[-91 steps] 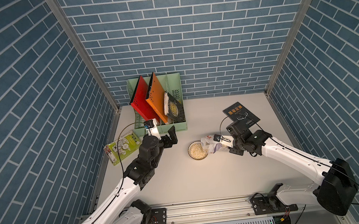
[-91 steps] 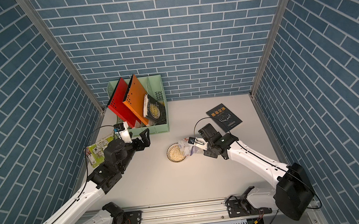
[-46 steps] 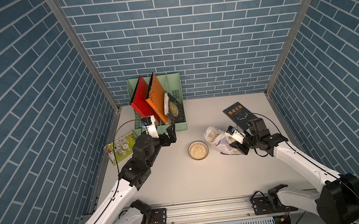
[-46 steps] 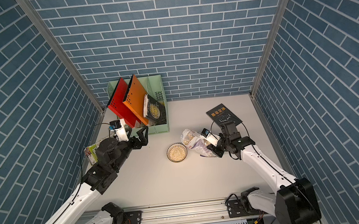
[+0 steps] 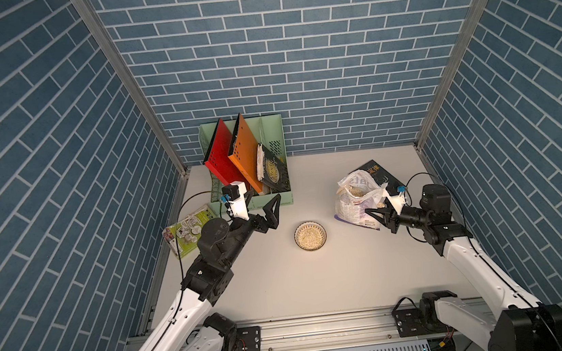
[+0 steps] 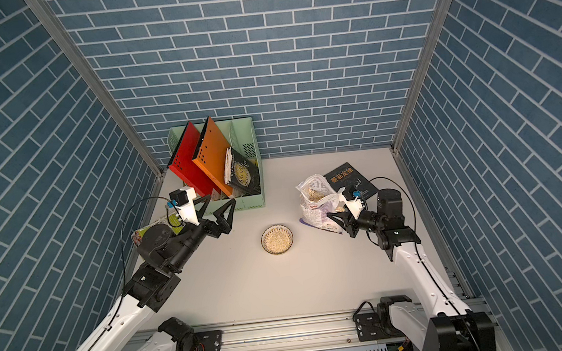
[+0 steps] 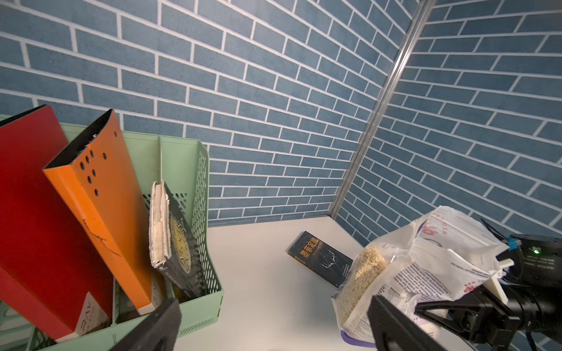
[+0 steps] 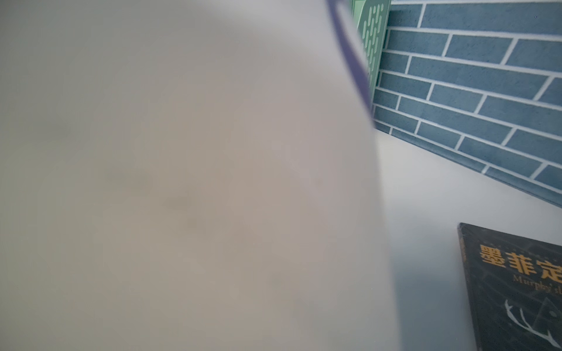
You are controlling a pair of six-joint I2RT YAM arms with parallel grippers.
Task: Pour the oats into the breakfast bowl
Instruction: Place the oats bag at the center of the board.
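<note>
The right gripper eases slightly toward the bowl (image 5: 310, 236) next, since the bowl already holds oats. It then stands the pouch on the tabletop beside the bowl and releases the pouch's lower side.
The breakfast bowl (image 5: 310, 236) (image 6: 277, 239) sits mid-table, filled with pale oats. To its right the white oats pouch (image 5: 356, 193) (image 6: 315, 197) (image 7: 425, 267) stands nearly upright, mouth open upward, flakes showing inside. My right gripper (image 5: 374, 211) (image 6: 337, 215) is shut on the pouch's right side, away from the bowl. In the right wrist view the blurred pouch (image 8: 182, 182) hides the jaws. My left gripper (image 5: 262, 201) (image 6: 221, 198) (image 7: 273, 299) hangs open and empty, left of the bowl and in front of the organiser.
A green file organiser (image 5: 283, 197) (image 7: 209, 297) with red and orange folders and a book stands at the back left. A green-and-white packet (image 5: 186, 232) lies by the left wall. A black book (image 5: 384, 176) (image 8: 517, 288) lies behind the pouch. A metal rail (image 5: 323, 325) runs along the front edge.
My right gripper has drawn the pouch away from the bowl to the right and turned it from tipped over the bowl to upright. The left arm has pulled back a little.
</note>
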